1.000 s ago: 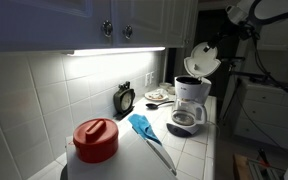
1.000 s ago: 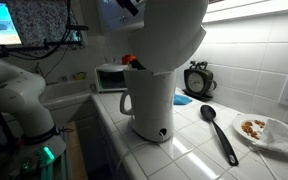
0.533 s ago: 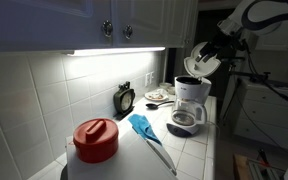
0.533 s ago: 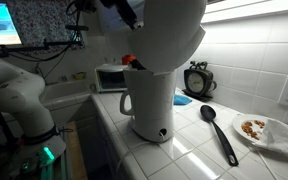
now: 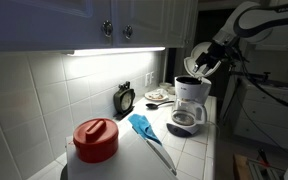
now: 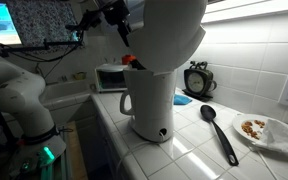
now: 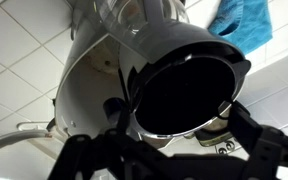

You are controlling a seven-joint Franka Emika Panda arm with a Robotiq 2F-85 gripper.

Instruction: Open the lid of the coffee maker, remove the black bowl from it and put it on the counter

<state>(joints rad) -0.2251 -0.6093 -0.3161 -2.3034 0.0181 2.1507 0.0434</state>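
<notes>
Next, my gripper's fingers lower astride the black bowl's rim edge [image 7: 133,98] facing the machine's exposed inside, where a gap leaves finger room. The black bowl [image 7: 184,88] sits below it.
The white coffee maker [image 5: 192,100] stands on the white tiled counter [image 5: 194,150], its glass carafe [image 5: 186,120] below. It fills the middle of an exterior view [image 6: 154,95]. Its pale lid [image 5: 202,58] is tipped up and open, also seen from behind [image 6: 174,30]. The black bowl [image 7: 184,88] sits in the machine's open top, seen from above in the wrist view. My gripper [image 7: 174,135] hangs just above the bowl, open and empty, one finger [image 7: 114,112] on each side of its rim. In both exterior views the gripper [image 5: 208,68] [image 6: 119,22] is beside the raised lid.
A red container with a red lid [image 5: 95,140] sits on the white toaster oven, and a blue cloth [image 5: 144,125] and a black spoon [image 6: 220,132] lie on the counter. A black clock [image 6: 197,80] and a plate of food [image 6: 266,130] are near the wall. Cabinets [image 5: 124,25] hang overhead.
The arm has come down from the upper part of both exterior views to the coffee maker's open top. The lid and bowl have not moved.
</notes>
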